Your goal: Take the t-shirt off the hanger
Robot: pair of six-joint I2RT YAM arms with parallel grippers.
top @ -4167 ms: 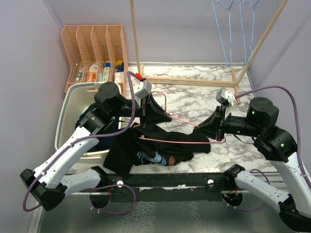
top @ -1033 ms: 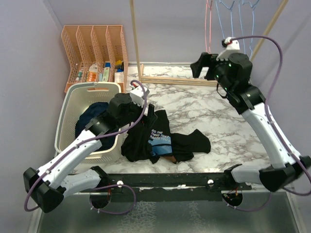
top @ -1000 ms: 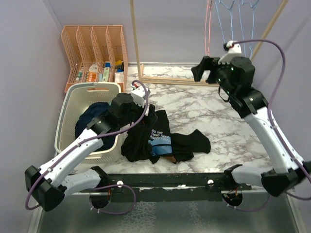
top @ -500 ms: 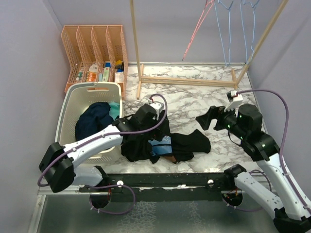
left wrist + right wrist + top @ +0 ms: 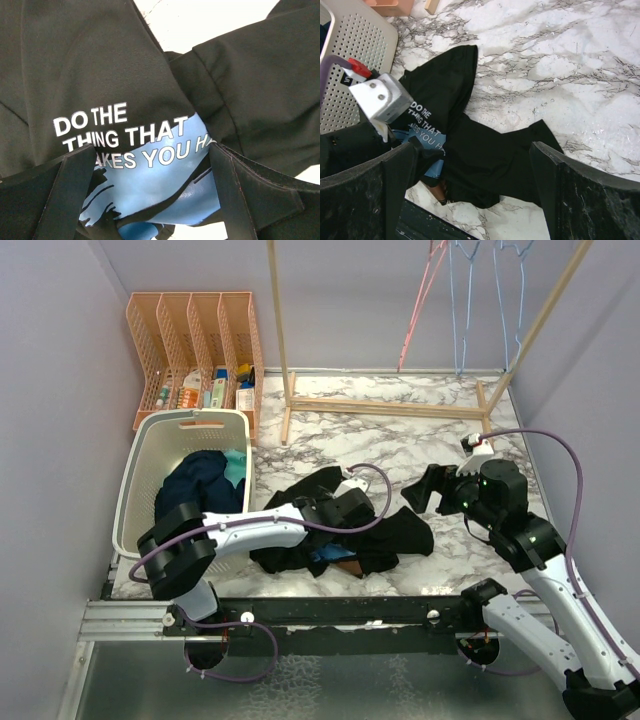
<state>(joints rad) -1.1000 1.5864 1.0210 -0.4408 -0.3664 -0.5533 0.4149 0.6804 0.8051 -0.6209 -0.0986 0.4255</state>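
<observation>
My left gripper should move slightly down onto the t-shirt's lettered blue print and close its fingers, because that print is just below and between them.
The black t-shirt [image 5: 385, 535] with a blue print lies crumpled on the marble table, free of any hanger. My left gripper [image 5: 338, 523] hovers low over its printed middle, open, with the "DO THE THING THAT" lettering on the t-shirt [image 5: 115, 70] showing between the left gripper's [image 5: 150, 152] fingers. My right gripper [image 5: 420, 490] hangs open above the table just right of the shirt, looking down on the t-shirt [image 5: 495, 155] framed by the right gripper's [image 5: 475, 150] jaws. The pink hanger [image 5: 418, 310] hangs bare on the rack at the back.
A white laundry basket [image 5: 140, 455] holding dark blue clothes stands at the left. Behind it is an orange file organiser [image 5: 195, 335]. The wooden rack [image 5: 390, 406] with blue hangers [image 5: 462, 300] spans the back. The left wrist's camera block [image 5: 380, 97] shows in the right wrist view.
My left arm swept right and down over the shirt, and its jaws widened. The right arm came down and back from near the rack to hang above the table. The pink hanger swings on the rack.
</observation>
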